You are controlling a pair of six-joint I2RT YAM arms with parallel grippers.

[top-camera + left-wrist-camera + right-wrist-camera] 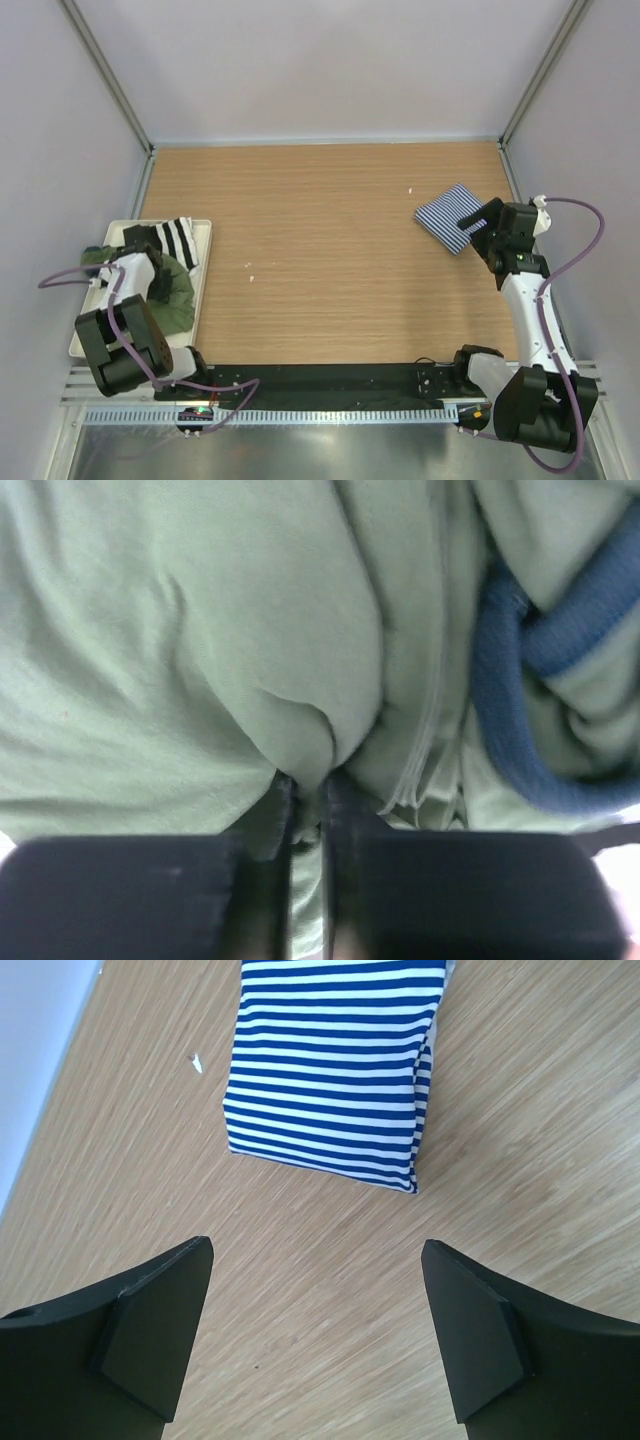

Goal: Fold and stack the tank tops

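I will lift my left gripper, carry the olive tank top to its right in the top view, over the clear tabletop, and release it.
The olive green tank top (200, 630) with navy trim (510, 710) fills the left wrist view, bunched up. My left gripper (308, 800) is shut on a raised fold of it. From above, that top (175, 292) lies in the white tray (205, 262) at the left, with my left arm (130, 272) bent over it. The navy-and-white striped tank top (448, 216) (330, 1070) lies folded on the table at the far right. My right gripper (315, 1290) hovers open just near of it, nothing between its fingers (160, 1330).
A cloth with broad black-and-white stripes (175, 240) also lies in the tray. Small white scraps (411, 190) (250, 265) dot the wooden table (320, 280). Grey walls close in the left, right and back.
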